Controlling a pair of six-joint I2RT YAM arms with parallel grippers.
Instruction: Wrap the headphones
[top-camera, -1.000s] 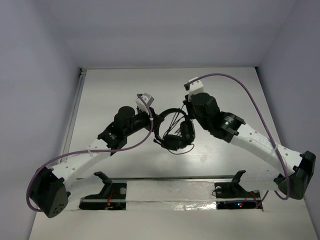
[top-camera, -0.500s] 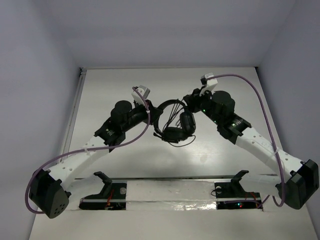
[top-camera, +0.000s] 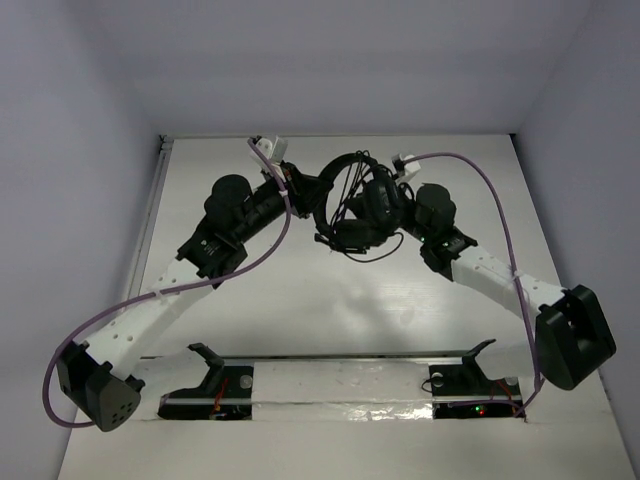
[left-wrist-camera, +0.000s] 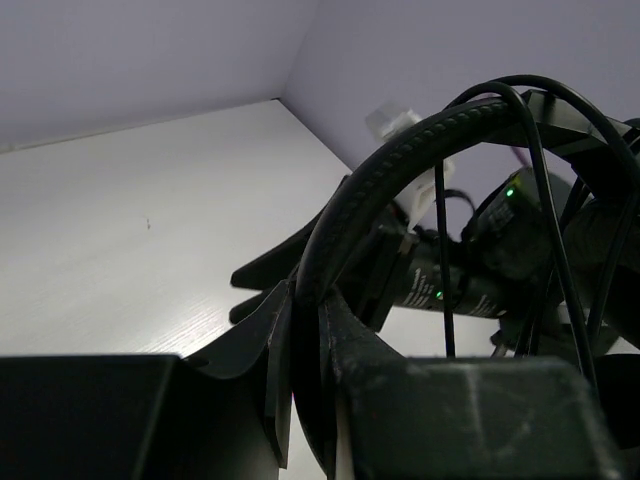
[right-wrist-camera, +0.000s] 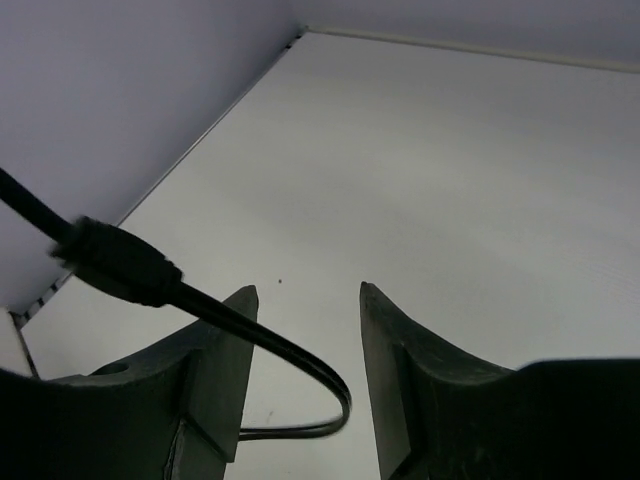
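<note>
The cable already lies wound over the headband, so the robot's left gripper will next tilt downward, lower the headphones (top-camera: 349, 232) onto the white tabletop below and then release the headband.
The black headphones (top-camera: 349, 232) hang above the table between both arms, with the thin cable wound over the headband (left-wrist-camera: 400, 165). My left gripper (top-camera: 311, 190) is shut on the headband, which rises from between its jaws (left-wrist-camera: 305, 300) in the left wrist view. My right gripper (top-camera: 385, 196) sits just right of the earcups. In the right wrist view it (right-wrist-camera: 305, 290) stands open. A loose loop of cable (right-wrist-camera: 318, 368) curves between its fingers without being pinched. A thicker plug section (right-wrist-camera: 115, 262) runs off to the left.
The white table (top-camera: 250, 300) has walls on three sides. A metal rail with two black brackets (top-camera: 208, 360) (top-camera: 476, 355) runs along the near edge. Thick purple robot cables (top-camera: 500, 220) arc off both arms.
My left gripper has carried the headphones up and toward the far side of the table. The right gripper has gone from shut to open, and the cable now lies loose between its fingers.
</note>
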